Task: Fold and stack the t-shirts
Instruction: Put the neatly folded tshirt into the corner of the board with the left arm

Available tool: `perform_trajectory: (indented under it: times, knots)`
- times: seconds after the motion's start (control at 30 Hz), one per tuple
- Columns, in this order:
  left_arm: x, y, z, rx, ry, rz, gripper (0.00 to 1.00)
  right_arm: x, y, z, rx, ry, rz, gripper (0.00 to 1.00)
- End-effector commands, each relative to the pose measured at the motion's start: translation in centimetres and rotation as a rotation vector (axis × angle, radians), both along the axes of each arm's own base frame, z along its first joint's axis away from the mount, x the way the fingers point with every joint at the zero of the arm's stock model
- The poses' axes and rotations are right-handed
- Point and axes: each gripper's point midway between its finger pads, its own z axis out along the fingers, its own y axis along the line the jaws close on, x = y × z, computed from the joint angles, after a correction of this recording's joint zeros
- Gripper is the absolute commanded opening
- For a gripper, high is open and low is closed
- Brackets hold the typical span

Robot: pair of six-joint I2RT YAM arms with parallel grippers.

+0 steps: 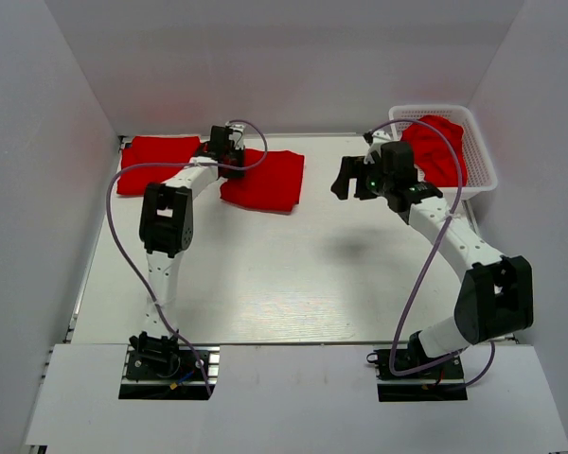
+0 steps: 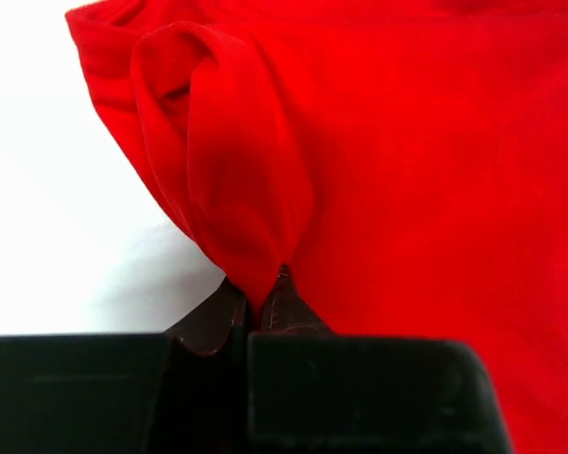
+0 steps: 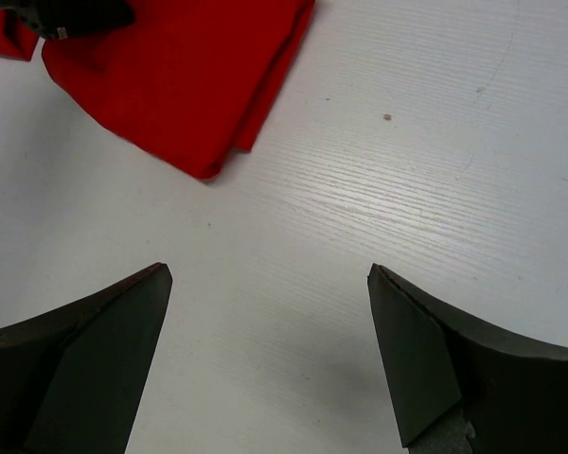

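Note:
My left gripper rises next, moves to the left in the top view and releases the middle t-shirt onto the other folded t-shirt (image 1: 159, 151), as both lie apart.
Two folded red t-shirts lie at the back left of the table, one at the far left (image 1: 156, 163) and one nearer the middle (image 1: 265, 180) (image 3: 170, 76). My left gripper (image 1: 225, 147) (image 2: 265, 282) sits at the middle t-shirt's far left corner and is shut on a raised fold of its red fabric (image 2: 237, 170). A third red t-shirt (image 1: 435, 147) lies crumpled in the basket. My right gripper (image 1: 346, 178) (image 3: 270, 284) hovers open above bare table to the right of the middle t-shirt, with nothing between its fingers.
A white mesh basket (image 1: 485, 156) stands at the back right corner, against the right wall. White walls enclose the table at the left, back and right. The right arm's cable (image 1: 426, 265) loops over the right half of the table.

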Motion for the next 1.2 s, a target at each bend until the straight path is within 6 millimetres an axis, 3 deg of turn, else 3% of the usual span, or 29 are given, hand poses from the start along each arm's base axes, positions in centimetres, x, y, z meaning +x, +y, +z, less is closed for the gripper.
perform_trajectory:
  times: [0.0,0.07,0.1,0.13,0.23,0.33,0.67,0.93,1.17]
  knots:
    - [-0.1,2.3,8.1,0.054,-0.112,0.039,0.0,-0.1,-1.0,2.6,-0.007,-0.093,-0.034,0.9]
    - [0.1,3.1,10.7,0.103,-0.161,0.04,0.0,-0.2,-1.6,2.2,-0.025,-0.092,-0.062,0.9]
    - [-0.2,3.5,10.4,0.131,-0.149,0.037,0.0,-0.2,-1.6,2.4,-0.023,-0.097,-0.066,0.9]
    - [-0.3,4.0,11.8,0.168,-0.165,0.029,0.0,-0.3,-1.9,2.3,-0.031,-0.099,-0.077,0.9]
    - [-0.9,4.5,12.5,0.204,-0.144,0.017,0.0,-0.4,-2.1,2.4,-0.039,-0.103,-0.084,0.9]
    - [-1.0,5.5,15.1,0.262,-0.194,0.015,0.0,-0.3,-2.3,2.4,-0.043,-0.107,-0.096,0.9]
    - [-0.2,10.2,19.5,0.463,-0.291,0.064,0.0,0.1,-2.3,3.3,-0.04,-0.122,-0.104,0.9]
    - [0.1,12.3,23.3,0.552,-0.38,0.083,0.0,0.5,-2.3,3.5,-0.022,-0.118,-0.117,0.9]
    - [0.1,12.3,27.2,0.558,-0.479,0.052,0.0,0.8,-1.2,4.4,0.018,-0.127,-0.081,0.9]
